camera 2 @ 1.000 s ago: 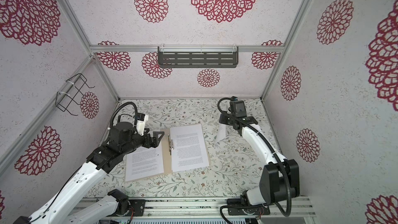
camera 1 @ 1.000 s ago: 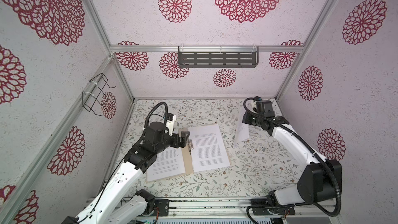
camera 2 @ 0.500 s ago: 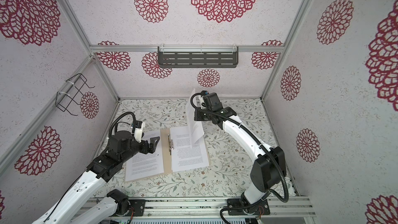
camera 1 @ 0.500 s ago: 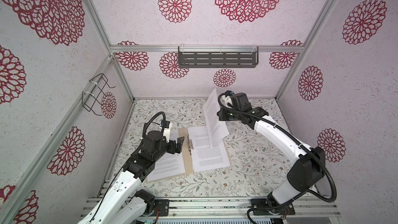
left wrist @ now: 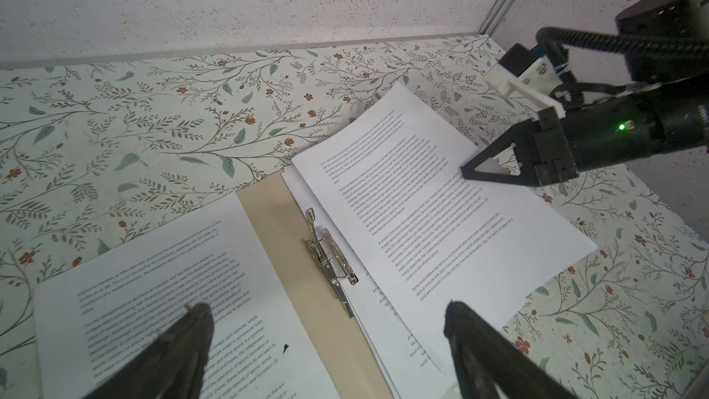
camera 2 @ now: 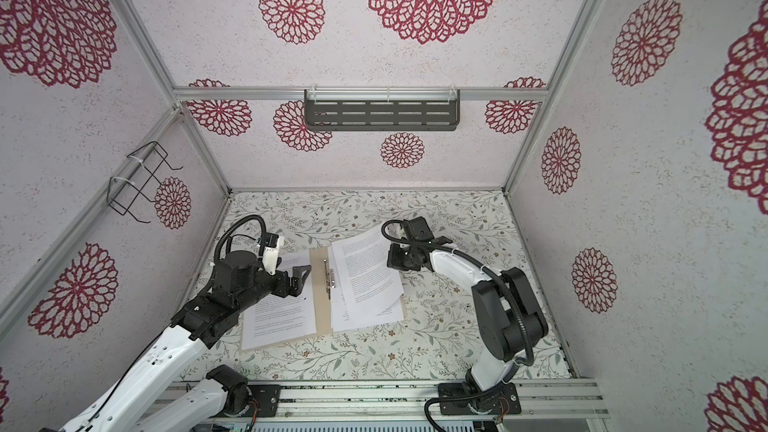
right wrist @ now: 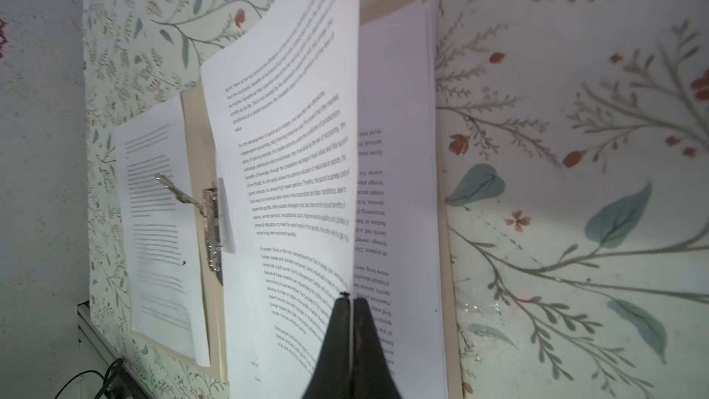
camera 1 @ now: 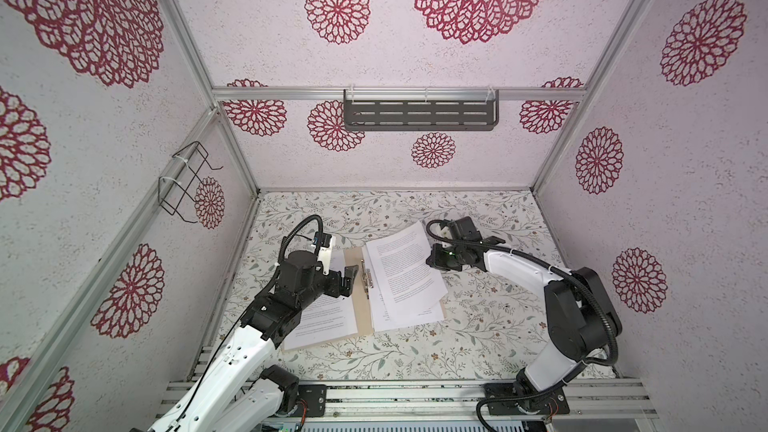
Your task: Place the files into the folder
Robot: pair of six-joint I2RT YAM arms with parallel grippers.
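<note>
The sheet over the stack is crooked and reaches past the folder's far edge, so the right gripper will next go back and down over the stack of files and let go of the sheet.
The beige folder (camera 1: 360, 305) lies open on the table, and its metal fastener (left wrist: 330, 259) stands up along the spine. One printed sheet (camera 1: 328, 317) rests on its left half. A stack of sheets (camera 1: 390, 317) rests on its right half. Another sheet (camera 1: 405, 272) lies askew over that stack, its far corner past the folder's edge. My right gripper (camera 1: 430, 261) is shut on that sheet's right edge; the right wrist view shows the paper pinched between the fingertips (right wrist: 343, 310). My left gripper (camera 1: 348, 280) hangs open and empty above the left half, close to the spine.
A grey slotted shelf (camera 1: 419, 114) hangs on the back wall. A black wire basket (camera 1: 185, 182) is fixed to the left wall. An aluminium rail (camera 1: 415, 392) runs along the front edge. The floral table (camera 1: 478, 326) extends right of the folder.
My right gripper carried the sheet from the back right over the folder and lowered it from upright to lying on the right stack. The left gripper stayed open near the spine.
</note>
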